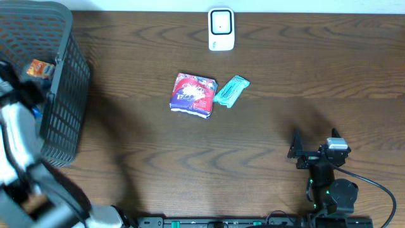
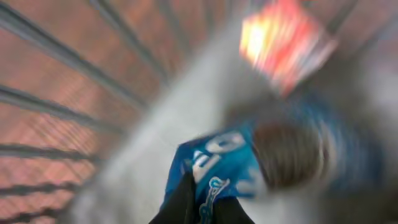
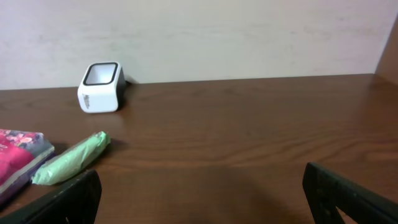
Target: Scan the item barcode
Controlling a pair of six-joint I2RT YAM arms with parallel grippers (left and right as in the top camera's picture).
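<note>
My left gripper moves up over the basket's rim next, then down to the tabletop [image 1: 157, 77] beside the red-and-blue packet to release, because bare wood lies there.
My left arm [image 1: 16, 130] reaches down into the dark mesh basket [image 1: 63, 95] at the far left. In the blurred left wrist view my left gripper [image 2: 205, 200] is shut on the edge of a blue packet [image 2: 217, 163] with white lettering. An orange-red packet [image 2: 283, 40] lies beyond it in the basket. The white barcode scanner [image 1: 221, 29] stands at the back middle of the table, far from the basket. My right gripper [image 1: 314, 149] rests open near the front right, with nothing between its fingers [image 3: 68, 199].
A red-and-blue packet [image 1: 193, 95] and a teal packet [image 1: 231, 90] lie side by side mid-table, in front of the scanner [image 3: 99, 87]. The orange packet [image 1: 39, 68] shows inside the basket. Mesh walls [image 2: 56, 93] close in around the left gripper.
</note>
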